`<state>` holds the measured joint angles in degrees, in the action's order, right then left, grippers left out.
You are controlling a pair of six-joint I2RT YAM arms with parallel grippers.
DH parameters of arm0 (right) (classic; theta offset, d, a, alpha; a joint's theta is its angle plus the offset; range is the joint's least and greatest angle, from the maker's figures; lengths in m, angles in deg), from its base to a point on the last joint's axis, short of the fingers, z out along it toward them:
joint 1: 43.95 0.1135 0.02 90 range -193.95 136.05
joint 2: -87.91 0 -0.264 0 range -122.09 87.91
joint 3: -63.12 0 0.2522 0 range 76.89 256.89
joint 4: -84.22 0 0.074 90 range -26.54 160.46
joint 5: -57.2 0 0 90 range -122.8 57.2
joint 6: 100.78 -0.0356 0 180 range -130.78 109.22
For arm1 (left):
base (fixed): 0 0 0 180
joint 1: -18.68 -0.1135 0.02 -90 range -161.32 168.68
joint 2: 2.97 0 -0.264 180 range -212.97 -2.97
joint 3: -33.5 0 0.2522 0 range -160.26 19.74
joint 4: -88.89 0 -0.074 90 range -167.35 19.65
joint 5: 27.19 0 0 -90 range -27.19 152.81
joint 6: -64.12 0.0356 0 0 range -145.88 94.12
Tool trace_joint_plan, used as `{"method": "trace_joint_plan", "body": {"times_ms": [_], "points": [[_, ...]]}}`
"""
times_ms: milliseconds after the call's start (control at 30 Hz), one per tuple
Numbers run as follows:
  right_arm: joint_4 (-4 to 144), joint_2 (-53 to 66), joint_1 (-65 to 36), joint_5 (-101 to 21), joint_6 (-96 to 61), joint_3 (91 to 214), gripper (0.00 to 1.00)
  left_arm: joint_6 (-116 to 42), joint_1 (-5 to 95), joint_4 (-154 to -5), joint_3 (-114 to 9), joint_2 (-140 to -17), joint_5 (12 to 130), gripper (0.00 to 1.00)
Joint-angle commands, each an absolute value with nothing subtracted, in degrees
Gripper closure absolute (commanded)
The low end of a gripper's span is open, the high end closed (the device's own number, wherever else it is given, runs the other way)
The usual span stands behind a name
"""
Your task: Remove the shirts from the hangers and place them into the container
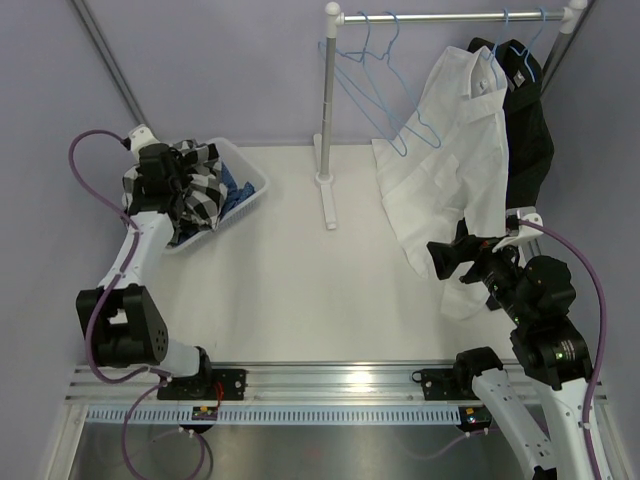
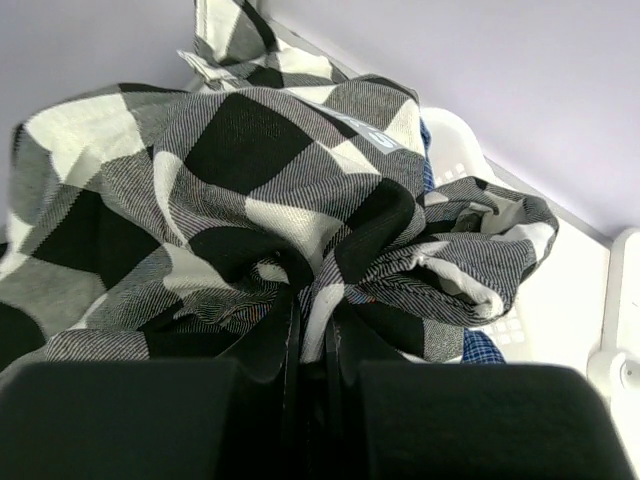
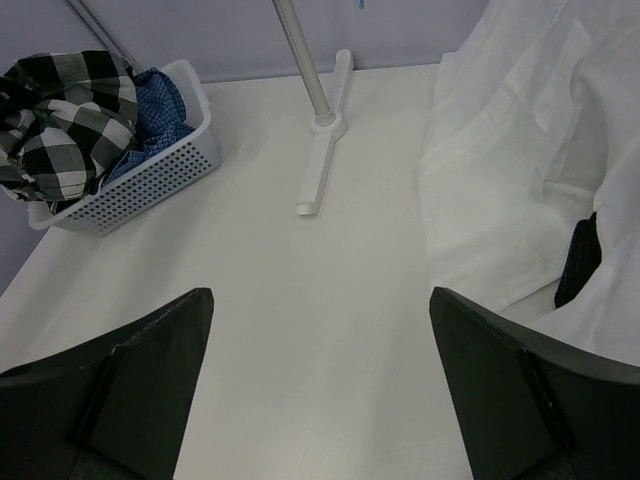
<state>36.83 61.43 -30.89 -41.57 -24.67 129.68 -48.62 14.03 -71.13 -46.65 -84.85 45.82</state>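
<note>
I should move my left gripper down and to the right in the top view toward the blue small-check shirt (image 1: 232, 190) (image 2: 482, 348), because the check cloth bulges above the container's rim.
My left gripper (image 1: 186, 188) (image 2: 318, 300) is shut on a bunched fold of the black-and-white check shirt (image 1: 200, 180) (image 2: 250, 170), holding it over the white perforated container (image 1: 250, 195) (image 3: 150, 178). A blue small-check shirt (image 1: 232, 190) (image 3: 155, 108) lies inside the container. The white shirt (image 1: 450, 150) (image 3: 500, 180) and the black shirt (image 1: 530, 135) hang on light-blue hangers at the rail's right end. Two bare hangers (image 1: 372, 70) hang further left. My right gripper (image 1: 446, 258) (image 3: 320, 300) is open over the white shirt's lower part, holding nothing.
The rack's upright pole (image 1: 327, 100) and its white foot (image 1: 328, 205) (image 3: 318, 170) stand mid-table between the container and the hanging shirts. The container sits at the table's far left corner by the wall.
</note>
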Motion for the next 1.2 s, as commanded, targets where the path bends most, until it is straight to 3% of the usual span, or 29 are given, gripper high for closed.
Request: {"method": "trace_joint_plan", "body": {"times_ms": [0,500,1033,1100,1167], "points": [[39.6,61.0,-30.9,-43.3,-25.1,129.6,0.01,-49.4,15.9,-77.1,-50.5,-87.6,50.4,1.0],[39.7,59.4,-30.9,-43.4,-24.8,130.1,0.01,-52.9,19.7,-75.2,-56.6,-106.8,52.8,1.0],[39.7,60.3,-30.9,-43.7,-24.8,129.9,0.01,-64.4,15.9,-65.6,-54.5,-111.0,54.1,1.0],[39.6,60.6,-30.9,-43.8,-24.8,129.9,0.0,-63.9,16.0,-65.2,-55.6,-107.7,54.7,0.96],[39.7,60.8,-30.9,-43.6,-24.8,129.9,0.01,-63.2,16.0,-65.0,-56.5,-105.0,55.9,0.83]]}}
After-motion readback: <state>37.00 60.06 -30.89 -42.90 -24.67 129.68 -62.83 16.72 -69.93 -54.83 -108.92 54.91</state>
